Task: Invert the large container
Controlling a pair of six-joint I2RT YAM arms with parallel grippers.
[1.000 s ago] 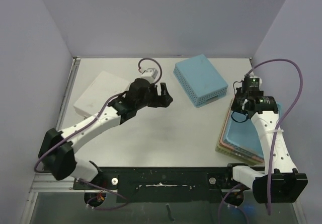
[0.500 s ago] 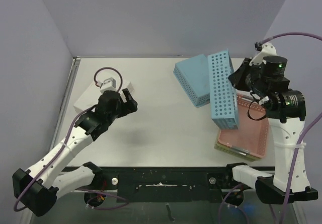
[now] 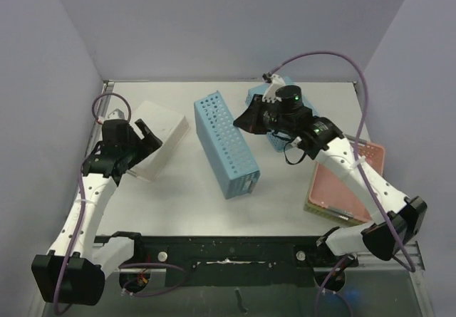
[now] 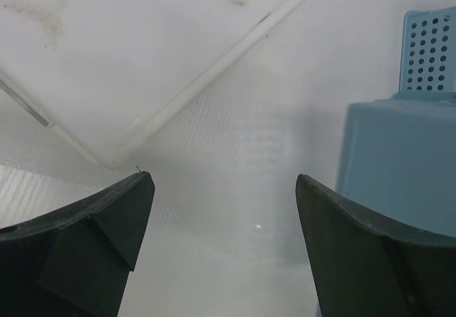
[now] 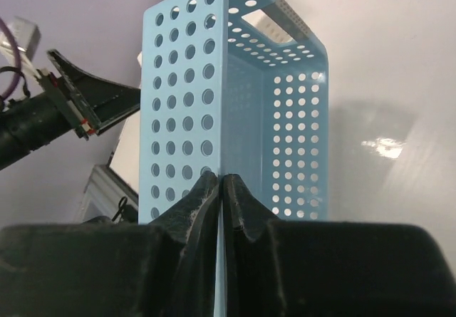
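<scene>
My right gripper will next bring the basket's upper long side down on the side away from the white box (image 3: 163, 136), then release that side's edge.
The large container is a light blue perforated basket (image 3: 225, 146) held tipped on one long side above the middle of the table. Its open side faces right in the right wrist view (image 5: 285, 110). My right gripper (image 3: 241, 122) is shut on the basket's upper wall, fingers pinching the thin edge (image 5: 222, 183). My left gripper (image 3: 135, 133) is open and empty at the left, above the table beside a white box. In the left wrist view (image 4: 222, 182) the basket's end (image 4: 399, 167) shows to the right of the fingers.
A white flat box (image 3: 158, 137) lies at the left, also in the left wrist view (image 4: 135, 46). A second blue basket (image 3: 278, 140) lies upside down behind my right arm. A stack of pink and green trays (image 3: 349, 185) sits at the right edge.
My right arm carried the basket from above the tray stack leftward and still holds it on its side in the air over mid-table. My left arm drew back to the left, over the white box.
</scene>
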